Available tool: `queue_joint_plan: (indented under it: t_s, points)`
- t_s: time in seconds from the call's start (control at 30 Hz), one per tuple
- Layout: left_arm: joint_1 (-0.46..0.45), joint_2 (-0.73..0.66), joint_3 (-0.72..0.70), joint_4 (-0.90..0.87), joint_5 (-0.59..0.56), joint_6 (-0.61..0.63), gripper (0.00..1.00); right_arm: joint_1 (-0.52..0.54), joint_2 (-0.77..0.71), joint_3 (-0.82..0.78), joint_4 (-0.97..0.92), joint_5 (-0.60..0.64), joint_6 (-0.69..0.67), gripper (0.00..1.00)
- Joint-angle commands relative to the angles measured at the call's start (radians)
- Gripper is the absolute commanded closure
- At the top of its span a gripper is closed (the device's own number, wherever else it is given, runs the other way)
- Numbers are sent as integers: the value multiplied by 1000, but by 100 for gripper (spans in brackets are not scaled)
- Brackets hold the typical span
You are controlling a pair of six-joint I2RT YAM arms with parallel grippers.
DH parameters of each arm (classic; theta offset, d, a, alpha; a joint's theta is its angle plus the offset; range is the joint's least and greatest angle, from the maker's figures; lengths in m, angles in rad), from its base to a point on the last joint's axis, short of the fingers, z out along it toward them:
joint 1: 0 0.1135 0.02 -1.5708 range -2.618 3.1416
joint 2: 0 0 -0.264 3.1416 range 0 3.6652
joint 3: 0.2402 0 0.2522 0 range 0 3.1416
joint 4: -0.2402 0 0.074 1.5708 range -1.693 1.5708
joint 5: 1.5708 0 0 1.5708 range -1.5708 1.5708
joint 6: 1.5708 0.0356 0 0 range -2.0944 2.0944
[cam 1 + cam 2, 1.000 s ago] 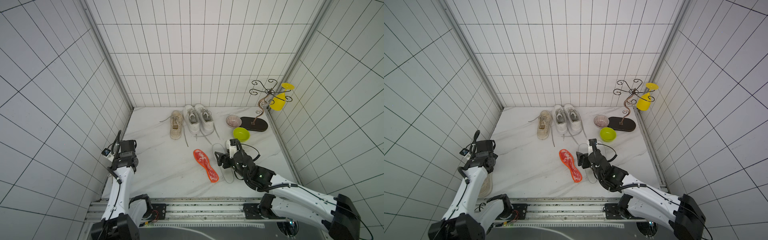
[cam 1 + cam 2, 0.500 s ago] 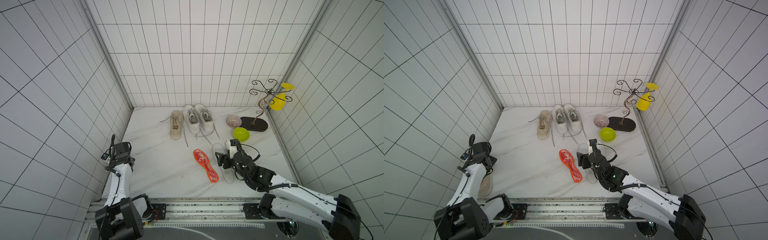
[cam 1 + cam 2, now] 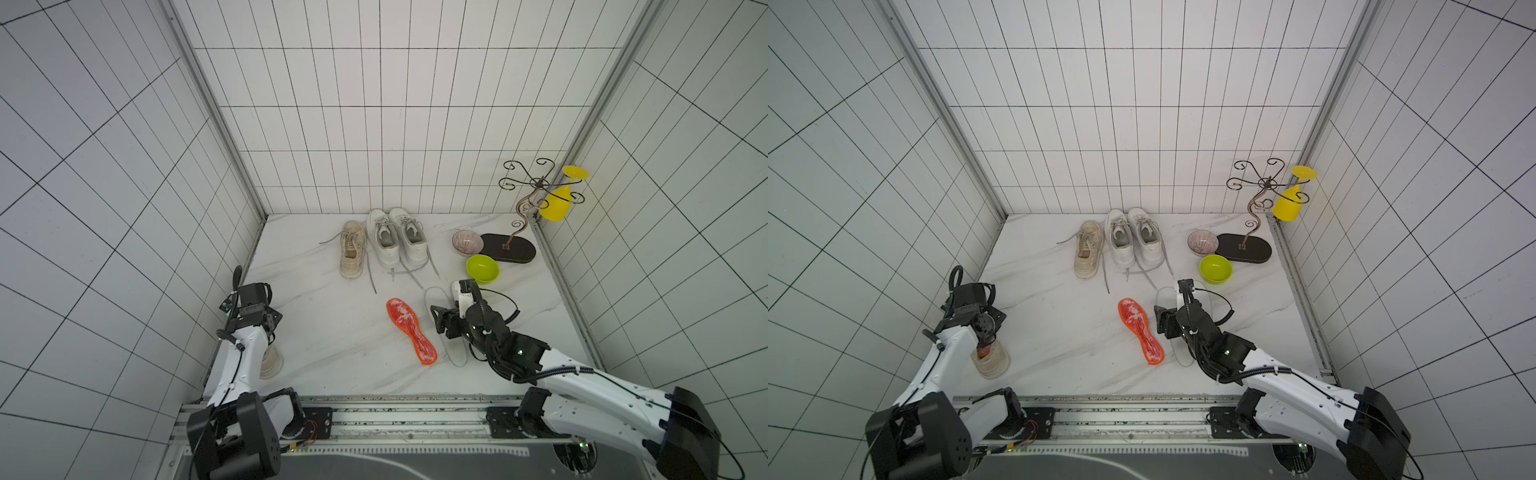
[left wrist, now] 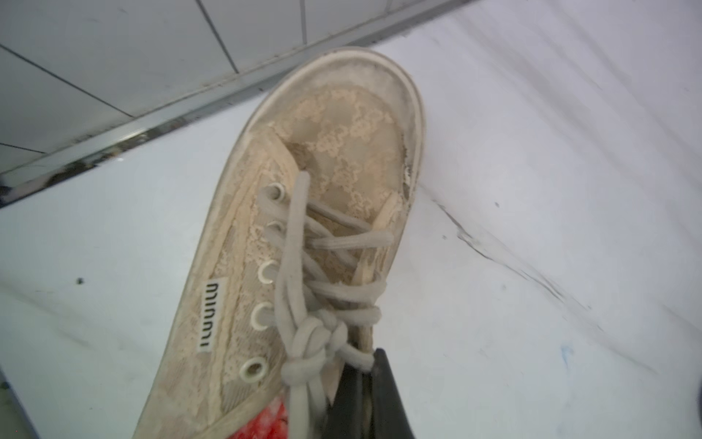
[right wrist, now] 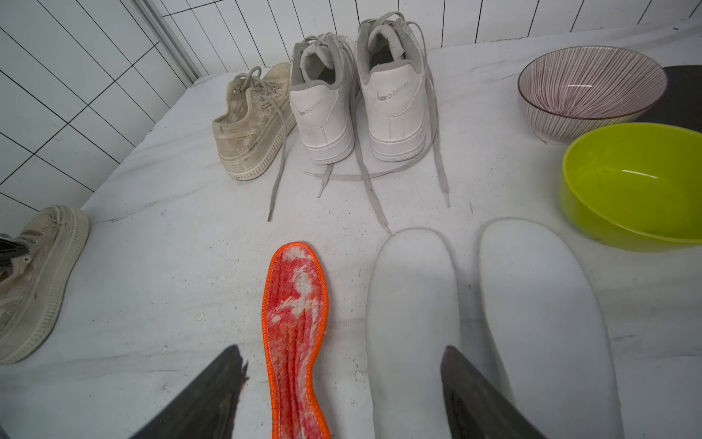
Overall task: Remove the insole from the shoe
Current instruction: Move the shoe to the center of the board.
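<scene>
The left gripper brings the shoe away from the wall onto open tabletop between that gripper and the loose red insole [image 5: 296, 323] next and releases the shoe's rim.
A beige lace shoe [image 4: 304, 190] is held up by my left gripper at the table's front left, partly hidden under my left arm in both top views [image 3: 994, 363]. A red insole [image 4: 267, 420] shows inside its opening. My left gripper [image 4: 364, 384] is down at the opening, shut on the rim of the shoe's upper beside the knotted lace. My right gripper [image 5: 342, 355] hangs open and empty low over the table. One finger is beside a loose orange-edged red insole [image 5: 296, 323] and the other is over a white insole [image 5: 414, 323].
A second white insole [image 5: 539, 323] lies beside the first. At the back stand another beige shoe [image 3: 352, 253] and a pair of white sneakers [image 3: 397, 239]. At the right are a green bowl [image 3: 483, 269], a striped bowl [image 3: 467, 242] and a wire stand [image 3: 519, 216] with a yellow glass [image 3: 557, 203].
My left arm turned and dropped its gripper into the shoe's opening, and the jaws closed there. The right arm has not moved.
</scene>
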Motion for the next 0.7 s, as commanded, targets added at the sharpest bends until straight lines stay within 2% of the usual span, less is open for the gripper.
queue_joint_plan:
  t_s: [0.0,0.17,0.37,0.5,0.67]
  points:
    - [-147,-53,7,15,-1,-64,100,-8,15,-41,1,14,9,19]
    - [-403,-88,-5,-6,-62,-225,100,-8,24,-33,0,19,10,19]
    - [-646,-88,3,0,-99,-389,100,-7,31,-27,0,22,11,19]
    - [-802,-44,30,41,-124,-472,100,-8,46,-17,-1,20,13,19]
    - [-960,81,114,94,-154,-511,100,-7,60,-8,0,17,21,19]
